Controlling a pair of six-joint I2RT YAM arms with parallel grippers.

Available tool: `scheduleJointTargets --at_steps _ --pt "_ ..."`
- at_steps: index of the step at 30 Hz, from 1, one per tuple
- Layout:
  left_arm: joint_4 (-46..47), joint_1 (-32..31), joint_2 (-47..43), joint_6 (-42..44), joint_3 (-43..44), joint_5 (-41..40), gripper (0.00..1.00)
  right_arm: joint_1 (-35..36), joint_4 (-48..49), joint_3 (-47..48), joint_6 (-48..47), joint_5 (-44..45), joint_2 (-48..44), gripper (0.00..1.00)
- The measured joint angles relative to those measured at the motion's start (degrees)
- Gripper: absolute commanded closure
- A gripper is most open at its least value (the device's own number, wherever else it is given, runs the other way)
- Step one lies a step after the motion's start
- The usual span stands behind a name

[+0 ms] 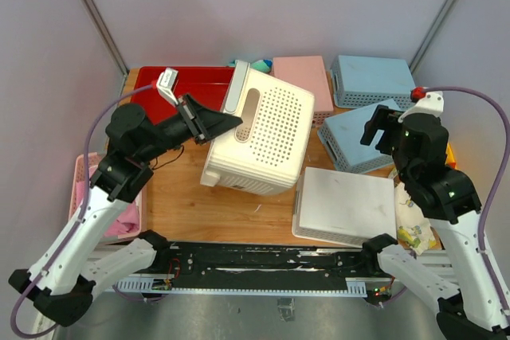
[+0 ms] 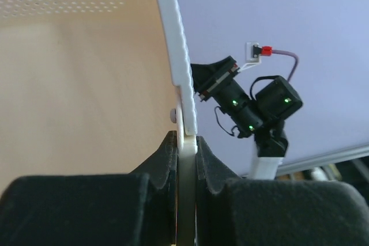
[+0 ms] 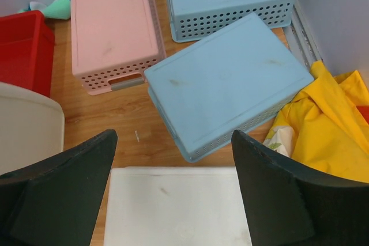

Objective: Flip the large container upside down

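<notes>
My left gripper moves down and back next, settles the large container (image 1: 263,129) onto the bare near tabletop, then releases its rim, because that container is still tilted.
The large container (image 1: 263,129), a deep cream perforated basket with a handle slot, is held tipped up in the air over the middle of the table, one long side facing the camera. My left gripper (image 1: 227,123) is shut on its rim at the left side. In the left wrist view the black pads (image 2: 164,154) pinch the thin cream rim (image 2: 179,56), with the left gripper (image 2: 186,142) tight on it. My right gripper (image 1: 381,129) hangs open to the container's right, apart from it. In the right wrist view the right gripper (image 3: 173,136) holds nothing, and a cream corner of the large container (image 3: 29,125) shows at the left.
A flat white basket (image 1: 347,205) lies upside down at the front right. Two blue baskets (image 1: 358,137) (image 1: 373,79) and a pink basket (image 1: 307,77) lie upside down behind it. A red tray (image 1: 187,85) sits back left, a pink basket (image 1: 119,212) far left, a yellow cloth (image 3: 334,119) at the right edge.
</notes>
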Motion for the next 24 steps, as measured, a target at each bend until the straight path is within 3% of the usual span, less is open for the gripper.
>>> scheduleJointTargets --at_steps 4,11,18,21,22,24 --pt "9.07 0.02 -7.45 -8.83 -10.47 0.02 1.00 -1.99 -0.92 4.11 -0.55 -2.60 1.99 0.17" --pt "20.26 0.02 -13.90 -18.36 -20.94 -1.97 1.00 -4.94 -1.27 7.85 0.13 -14.27 7.41 0.17" --pt "24.46 0.11 -21.14 -23.93 -34.32 -6.03 1.00 -6.58 -0.17 5.81 3.28 -29.77 10.49 0.17" --pt "25.66 0.13 -23.91 -25.77 -36.30 -7.72 1.00 -6.93 2.21 2.82 5.75 -36.33 9.81 0.17" --pt "25.31 0.24 -25.18 -25.75 -37.05 -8.59 0.98 -6.99 3.17 1.40 6.78 -38.73 9.51 0.17" --pt "24.50 0.42 -27.36 -25.79 -38.10 -10.21 0.76 -7.19 5.55 -1.68 9.27 -42.97 9.05 0.18"
